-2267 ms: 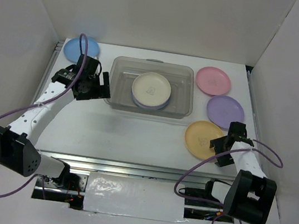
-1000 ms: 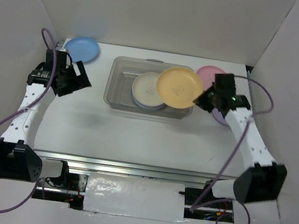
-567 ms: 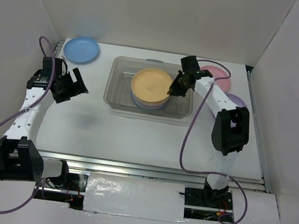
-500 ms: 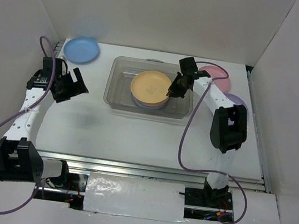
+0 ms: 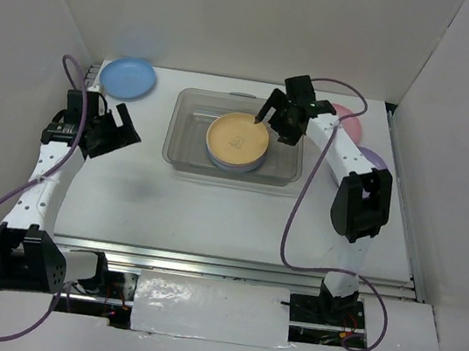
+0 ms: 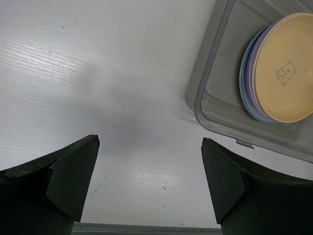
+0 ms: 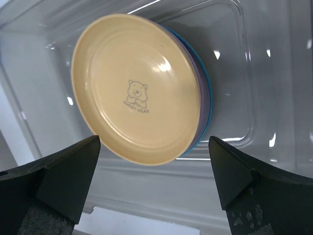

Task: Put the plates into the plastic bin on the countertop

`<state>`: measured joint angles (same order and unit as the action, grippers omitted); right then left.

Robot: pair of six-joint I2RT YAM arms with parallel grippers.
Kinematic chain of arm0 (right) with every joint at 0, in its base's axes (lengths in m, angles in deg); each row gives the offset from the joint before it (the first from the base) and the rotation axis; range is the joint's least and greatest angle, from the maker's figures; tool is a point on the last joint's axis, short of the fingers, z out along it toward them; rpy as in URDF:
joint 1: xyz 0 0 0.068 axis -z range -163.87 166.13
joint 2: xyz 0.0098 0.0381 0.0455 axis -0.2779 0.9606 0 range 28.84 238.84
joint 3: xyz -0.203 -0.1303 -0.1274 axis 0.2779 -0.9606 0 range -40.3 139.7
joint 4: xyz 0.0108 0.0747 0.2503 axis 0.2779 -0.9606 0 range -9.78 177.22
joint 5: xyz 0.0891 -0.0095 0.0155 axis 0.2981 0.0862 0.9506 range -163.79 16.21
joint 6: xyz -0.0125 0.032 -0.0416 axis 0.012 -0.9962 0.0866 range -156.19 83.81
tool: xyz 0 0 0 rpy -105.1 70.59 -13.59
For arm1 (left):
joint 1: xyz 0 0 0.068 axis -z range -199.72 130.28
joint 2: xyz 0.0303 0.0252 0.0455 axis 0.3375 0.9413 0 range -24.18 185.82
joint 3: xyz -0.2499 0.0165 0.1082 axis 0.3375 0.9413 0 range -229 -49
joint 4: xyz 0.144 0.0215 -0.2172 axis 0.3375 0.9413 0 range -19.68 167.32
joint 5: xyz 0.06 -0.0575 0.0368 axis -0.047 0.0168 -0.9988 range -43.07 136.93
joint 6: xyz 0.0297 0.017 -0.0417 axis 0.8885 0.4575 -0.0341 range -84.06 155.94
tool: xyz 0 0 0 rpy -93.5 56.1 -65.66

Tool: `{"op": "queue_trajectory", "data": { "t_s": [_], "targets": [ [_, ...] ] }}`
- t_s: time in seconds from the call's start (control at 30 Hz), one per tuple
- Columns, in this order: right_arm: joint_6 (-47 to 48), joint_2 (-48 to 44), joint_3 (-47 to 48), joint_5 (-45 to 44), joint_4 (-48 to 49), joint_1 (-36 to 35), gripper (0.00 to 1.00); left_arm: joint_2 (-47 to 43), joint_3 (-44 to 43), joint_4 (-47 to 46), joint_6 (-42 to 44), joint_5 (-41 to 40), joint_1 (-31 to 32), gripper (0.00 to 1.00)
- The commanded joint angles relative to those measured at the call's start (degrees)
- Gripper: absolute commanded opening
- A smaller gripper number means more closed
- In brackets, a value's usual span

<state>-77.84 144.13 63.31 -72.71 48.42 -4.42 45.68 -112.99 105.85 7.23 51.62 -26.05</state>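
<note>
The blue plate is still lying outside the bin (image 5: 186,156). I will move my left gripper outward and lower it onto the plate's near rim (image 5: 118,96) to close there.
The clear plastic bin (image 5: 186,156) stands at the back middle of the white countertop (image 5: 211,212). In it an orange-yellow plate (image 5: 237,139) lies on top of a stack whose purple and blue rims show in the right wrist view (image 7: 203,93). My right gripper (image 5: 274,123) is open and empty just above the plate's right edge (image 7: 154,143). My left gripper (image 5: 123,127) is open and empty over bare countertop left of the bin (image 6: 149,141). A blue plate (image 5: 127,77) lies at the back left. A pink plate (image 5: 351,121) and a purple plate (image 5: 376,164) lie right of the bin, partly hidden by the right arm.
White walls close in the countertop on the left, back and right. Metal rails (image 5: 238,269) run along the near edge. The bin's left wall (image 6: 211,93) and the stack (image 6: 281,73) show in the left wrist view. The bin floor (image 7: 230,63) shows beside the stack.
My right gripper carried the orange-yellow plate from the right into the bin, set it on the stack and opened. My left gripper moved away from the bin to the left.
</note>
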Motion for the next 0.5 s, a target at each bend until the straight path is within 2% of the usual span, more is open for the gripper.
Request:
{"op": "queue_trajectory", "data": {
  "t_s": [0.0,0.17,0.3,0.4,0.43,0.47],
  "targets": [
    [-0.54,-8.31,-1.65,-3.89,-1.18,-0.10,1.00,0.62,-0.26,-1.78,-2.47,-0.56,-0.09,0.99],
    [-0.10,-21.20,-12.36,-6.45,2.85,-2.02,1.00,6.75,-0.70,-7.39,-14.05,1.90,-4.04,0.99],
    [4.10,-33.00,-24.12,-1.54,7.94,-5.45,1.00,16.16,-4.47,-13.10,-22.34,-3.00,-6.67,0.99],
    [7.71,-41.79,-32.47,7.76,12.24,-8.00,1.00,26.17,-10.00,-19.34,-25.86,-3.72,-7.64,0.99],
    [7.90,-46.16,-35.03,10.93,14.09,-8.36,1.00,31.16,-12.28,-23.97,-27.09,-3.29,-7.73,0.99],
    [7.46,-48.12,-38.10,18.53,16.72,-8.53,1.00,33.64,-13.35,-26.45,-27.62,-2.85,-8.17,0.99]
  ]
}}
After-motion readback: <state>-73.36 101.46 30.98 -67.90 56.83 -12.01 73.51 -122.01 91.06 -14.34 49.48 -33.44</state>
